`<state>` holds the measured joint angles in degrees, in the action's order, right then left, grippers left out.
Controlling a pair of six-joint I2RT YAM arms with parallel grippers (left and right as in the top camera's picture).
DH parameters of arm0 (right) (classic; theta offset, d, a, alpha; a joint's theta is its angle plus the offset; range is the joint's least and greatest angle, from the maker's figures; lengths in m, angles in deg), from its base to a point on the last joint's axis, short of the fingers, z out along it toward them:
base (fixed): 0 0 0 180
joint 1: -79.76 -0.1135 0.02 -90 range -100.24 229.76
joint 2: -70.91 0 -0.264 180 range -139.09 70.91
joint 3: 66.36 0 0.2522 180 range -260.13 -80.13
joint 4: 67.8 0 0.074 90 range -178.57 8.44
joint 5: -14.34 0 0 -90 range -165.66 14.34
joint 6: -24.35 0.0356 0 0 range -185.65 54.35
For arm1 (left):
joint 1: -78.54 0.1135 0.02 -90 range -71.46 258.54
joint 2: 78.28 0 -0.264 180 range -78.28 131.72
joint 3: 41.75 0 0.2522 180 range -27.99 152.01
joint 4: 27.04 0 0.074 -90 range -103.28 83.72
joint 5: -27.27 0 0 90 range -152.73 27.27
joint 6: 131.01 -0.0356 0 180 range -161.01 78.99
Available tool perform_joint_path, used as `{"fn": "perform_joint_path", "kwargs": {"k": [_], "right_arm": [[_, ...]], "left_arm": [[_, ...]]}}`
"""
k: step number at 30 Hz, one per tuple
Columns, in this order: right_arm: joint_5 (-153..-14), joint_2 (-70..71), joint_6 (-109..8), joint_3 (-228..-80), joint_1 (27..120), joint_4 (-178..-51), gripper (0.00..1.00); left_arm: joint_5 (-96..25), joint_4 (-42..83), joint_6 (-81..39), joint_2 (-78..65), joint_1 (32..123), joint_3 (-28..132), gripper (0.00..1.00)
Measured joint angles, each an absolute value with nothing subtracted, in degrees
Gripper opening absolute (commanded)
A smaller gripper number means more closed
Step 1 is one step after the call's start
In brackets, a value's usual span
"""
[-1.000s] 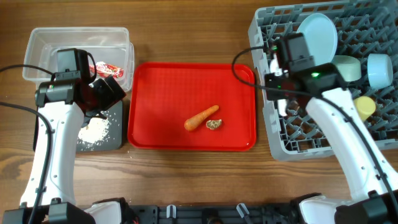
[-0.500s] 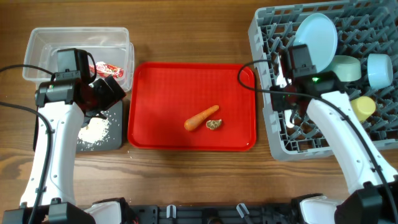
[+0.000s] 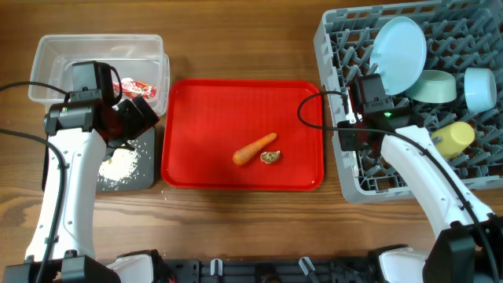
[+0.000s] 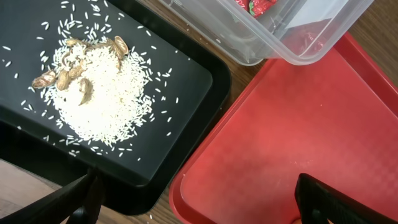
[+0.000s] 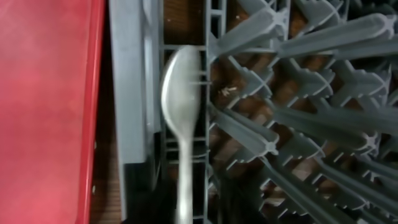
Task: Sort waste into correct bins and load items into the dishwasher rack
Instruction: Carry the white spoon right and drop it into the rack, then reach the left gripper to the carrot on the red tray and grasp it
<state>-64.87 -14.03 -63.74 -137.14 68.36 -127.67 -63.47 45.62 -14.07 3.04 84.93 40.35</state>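
Next, my left gripper will travel to the right in the overhead view and down onto the carrot's thick end [image 3: 243, 156], because that end lies clear of the brownish lump.
An orange carrot [image 3: 254, 149] and a small brownish lump [image 3: 270, 157] lie on the red tray [image 3: 204, 102]. The red wrapper [image 3: 134, 86] is in the clear tub [image 3: 55, 55]. Rice scraps [image 3: 119, 165] lie in the black tray [image 3: 145, 177]; the left wrist view shows the rice [image 4: 99, 93]. The tissue is not in view. My left gripper [image 4: 196, 193] is open and empty over the black tray's corner. My right gripper [image 5: 185, 205] is letting go of the white spoon [image 5: 181, 87] along the left wall of the grey rack [image 3: 346, 185].
In the rack stand the pale blue plate [image 3: 399, 47], the pale green bowl [image 3: 435, 86], the light blue bowl [image 3: 479, 86] and the yellow cup [image 3: 449, 139]. The tub stands just beyond the black tray's far edge. The red tray sits between the bins and the rack.
My right gripper has moved toward the table's front along the rack's left edge, with the spoon. The left arm has not moved.
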Motion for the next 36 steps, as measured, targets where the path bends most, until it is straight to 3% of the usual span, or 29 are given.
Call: {"fn": "perform_joint_path", "kwargs": {"k": [8,11,18,36], "right_arm": [[-64.7,-13.7,-60.5,-137.4,68.6,-127.3,0.36],[-65.1,-11.1,-59.5,-138.3,68.6,-127.3,0.54],[-65.8,1.7,-58.3,-140.8,68.6,-126.0,0.76],[-66.6,1.5,-58.0,-141.0,68.6,-128.5,0.77]], "left_arm": [[-61.7,45.0,-14.2,3.0,84.3,40.3,1.00],[-61.5,43.7,-15.3,3.0,82.0,40.3,1.00],[-61.1,39.9,-22.7,3.0,71.0,40.3,1.00],[-61.1,32.2,-42.7,19.5,46.2,40.3,1.00]]}}
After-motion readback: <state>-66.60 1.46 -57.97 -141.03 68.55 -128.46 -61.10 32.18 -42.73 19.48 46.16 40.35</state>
